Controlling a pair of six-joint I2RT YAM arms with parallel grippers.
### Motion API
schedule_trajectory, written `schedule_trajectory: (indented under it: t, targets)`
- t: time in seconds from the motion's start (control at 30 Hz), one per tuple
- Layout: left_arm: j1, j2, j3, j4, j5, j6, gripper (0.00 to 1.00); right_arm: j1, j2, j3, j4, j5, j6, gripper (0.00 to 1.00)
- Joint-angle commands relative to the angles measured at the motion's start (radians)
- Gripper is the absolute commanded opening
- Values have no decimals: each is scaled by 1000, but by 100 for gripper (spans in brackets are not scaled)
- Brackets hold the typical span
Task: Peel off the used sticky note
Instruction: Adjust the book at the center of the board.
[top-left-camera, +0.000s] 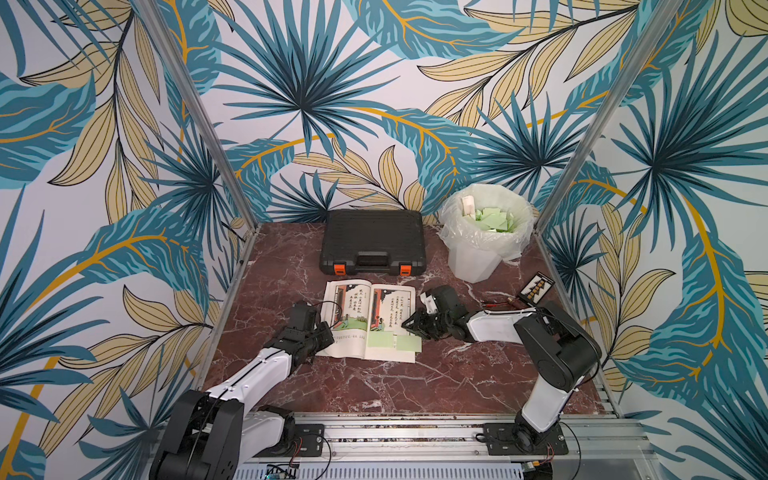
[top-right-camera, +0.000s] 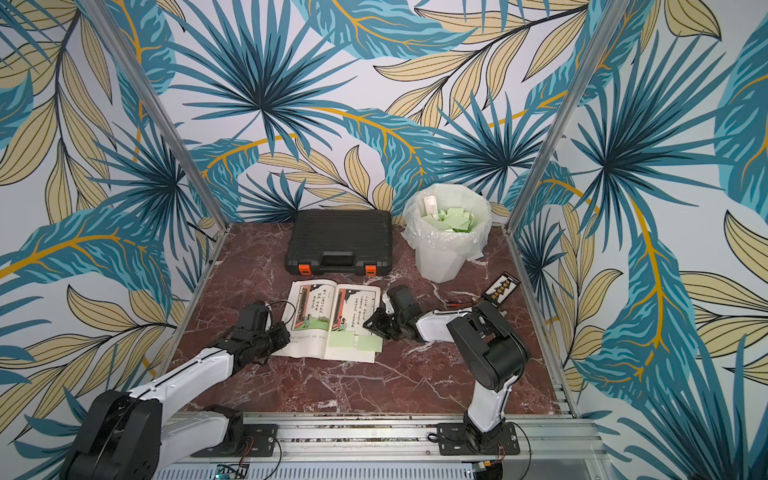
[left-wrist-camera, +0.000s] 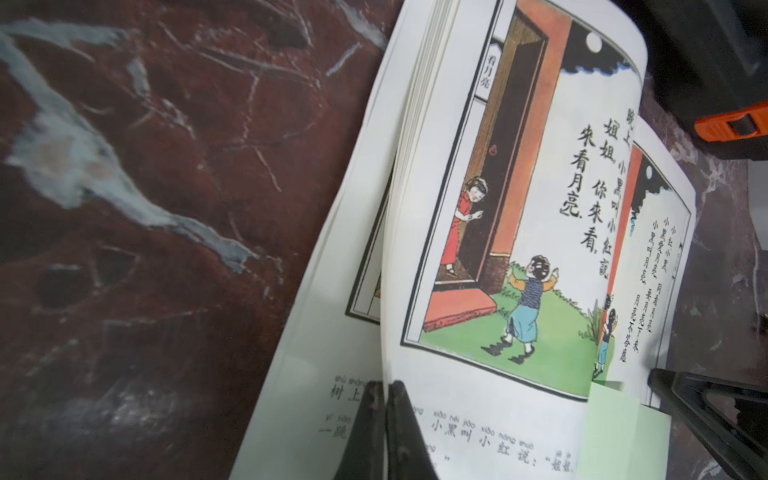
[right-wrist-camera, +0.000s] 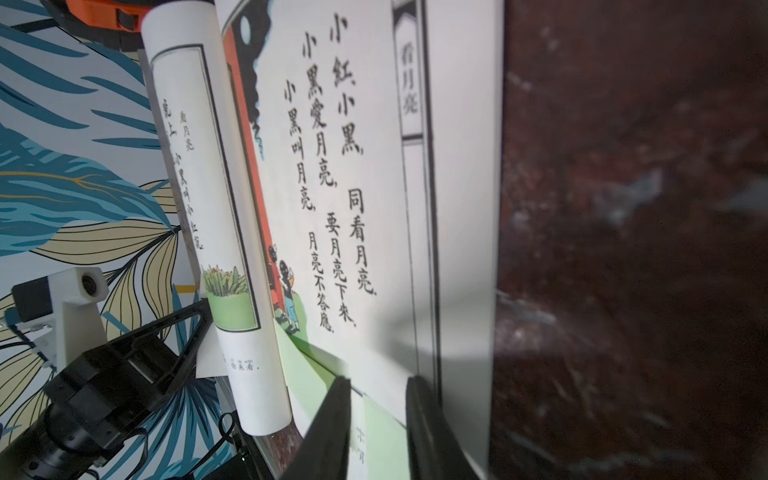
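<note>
My left gripper should next shift the book to the right by the page's outer edge, lower that edge and open to release it, because the book still lies left of the board's center.
An open picture book lies mid-table. Two pale green sticky notes sit side by side low on its right page, also in a top view. My left gripper is shut on the edge of a lifted left page. My right gripper hovers just above the right page, open by a narrow gap. A green sticky note lies flat under that gap, not pinched.
A black tool case with orange latches stands behind the book. A white lined bin holding green notes is at the back right. A small black card and a red pen lie right of the book.
</note>
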Motion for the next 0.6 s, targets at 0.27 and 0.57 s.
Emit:
schedule_trajectory:
  t: [0.27, 0.57]
  targets:
    - [-82, 74, 25, -41, -23, 44, 0, -5, -101, 265, -345, -8, -139, 28]
    - [-104, 66, 84, -94, -23, 76, 0, 2, 6, 420, -389, -40, -133, 27]
